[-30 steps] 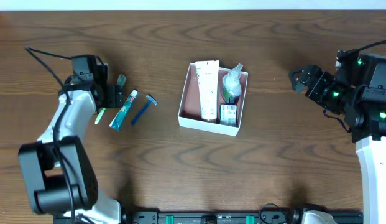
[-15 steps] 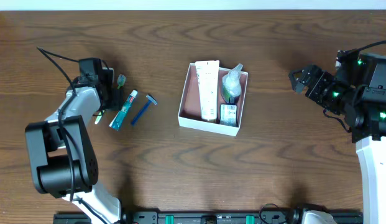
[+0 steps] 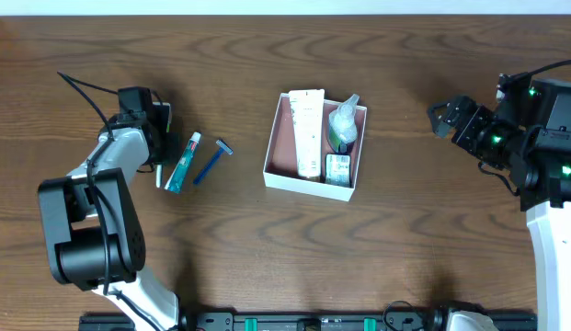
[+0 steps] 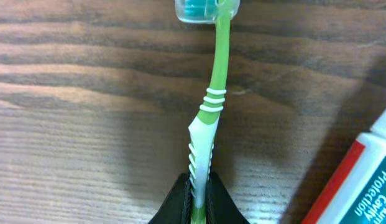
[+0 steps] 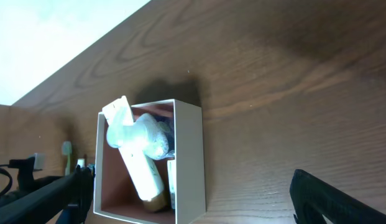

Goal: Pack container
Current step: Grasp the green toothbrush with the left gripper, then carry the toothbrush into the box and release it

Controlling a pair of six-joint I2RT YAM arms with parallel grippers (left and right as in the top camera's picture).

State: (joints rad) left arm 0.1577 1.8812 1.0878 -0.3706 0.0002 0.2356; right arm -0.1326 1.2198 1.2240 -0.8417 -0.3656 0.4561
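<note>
The green toothbrush [image 4: 216, 74] is outside the container. My left gripper will next rise, turn while passing the blue razor and release inside the container's near side.
The container [image 3: 274, 158] is a square white box with a pink-brown inside at the table's middle. It holds a white tube [image 3: 308, 129], a clear bottle [image 3: 342, 121] and a small pack [image 3: 337, 167]. My left gripper [image 3: 160, 147] is down at the table on the left, shut on the handle of a green toothbrush [image 4: 216, 74] that lies flat on the wood. The brush's capped head [image 4: 207, 7] points away from the fingers [image 4: 180, 202]. My right gripper [image 3: 441, 118] hangs open and holds nothing, to the right of the container [image 5: 191, 155].
A teal and red toothpaste tube [image 3: 182, 162] lies just right of the left gripper, its edge [image 4: 360, 186] close beside the toothbrush. A blue razor [image 3: 211, 160] lies between the toothpaste and the container.
My left gripper has shut on the toothbrush handle after shifting a little right and lower. The toothbrush has turned more upright in the overhead view. The right arm has not moved.
</note>
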